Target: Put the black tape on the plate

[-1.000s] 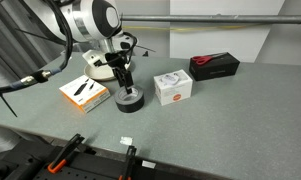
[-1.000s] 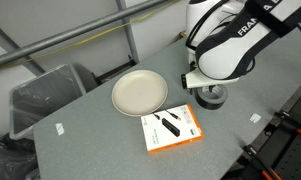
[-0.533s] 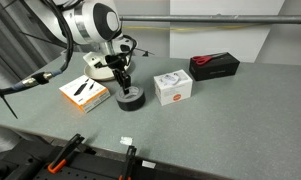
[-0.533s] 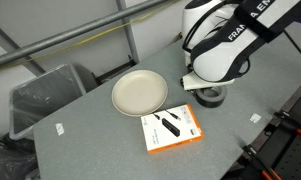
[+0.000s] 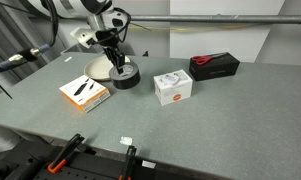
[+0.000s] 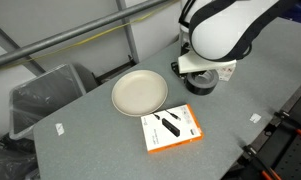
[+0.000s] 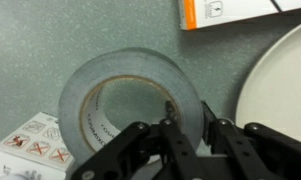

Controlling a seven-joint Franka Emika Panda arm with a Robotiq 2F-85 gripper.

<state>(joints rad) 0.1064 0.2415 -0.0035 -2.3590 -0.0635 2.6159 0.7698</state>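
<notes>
The empty cream plate is to the right in the wrist view, so my gripper should next go there, over its bare middle (image 6: 140,93), then lower and release the tape.
The black tape (image 7: 118,66) is a ring-shaped roll hanging a little above the table, seen in both exterior views (image 5: 124,77) (image 6: 200,85). My gripper (image 7: 187,122) is shut on the roll's wall, one finger inside the hollow centre and one outside. From outside, the gripper (image 5: 117,66) comes down on the roll from above. The cream plate (image 6: 140,93) (image 5: 94,68) lies on the table beside the tape, apart from it; its rim (image 7: 286,80) shows at the right of the wrist view and partly behind the tape.
An orange-and-white box (image 5: 83,92) (image 6: 171,128) lies near the plate. A white box (image 5: 173,87) and a long black box (image 5: 214,65) stand further along. A grey bin (image 6: 45,95) stands past the table's edge. Clamps (image 5: 65,152) sit on the front edge.
My gripper closed on the tape roll's wall, then lifted it off the table and carried it towards the plate.
</notes>
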